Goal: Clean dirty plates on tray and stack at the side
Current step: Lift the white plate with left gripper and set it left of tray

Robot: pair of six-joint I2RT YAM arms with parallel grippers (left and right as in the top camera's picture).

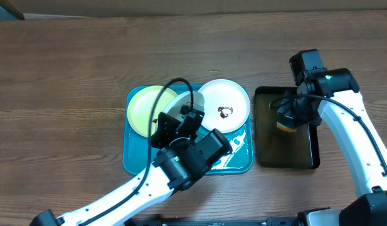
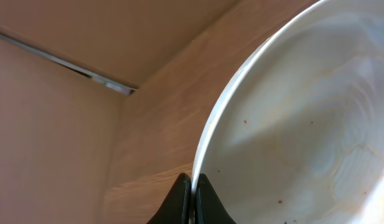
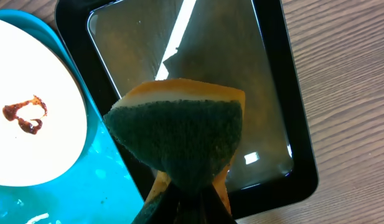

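The left gripper will swing past the yellow-green plate [image 1: 142, 110] and go down to let go of the second white plate's rim, since bare table lies below and to the gripper's left in the overhead view.
The teal tray [image 1: 240, 162] holds a pale yellow-green plate [image 1: 142, 110] at its left and a white plate [image 1: 226, 100] with a brown smear at its right. My left gripper [image 1: 180, 122] is shut on the rim of a second white plate [image 1: 182, 103] and holds it tilted up between the other two. In the left wrist view this plate [image 2: 291, 124] shows faint streaks and small specks, and the fingers [image 2: 192, 190] pinch its edge. My right gripper [image 1: 288, 118] is shut on a green and yellow sponge [image 3: 179, 130] above the black tray [image 3: 276, 93].
The black tray [image 1: 306, 154] lies right of the teal tray, close beside it. The right wrist view shows the smeared white plate [image 3: 30, 137] and wet spots on the teal tray [image 3: 95, 180]. Bare wooden table [image 1: 61, 88] surrounds both trays.
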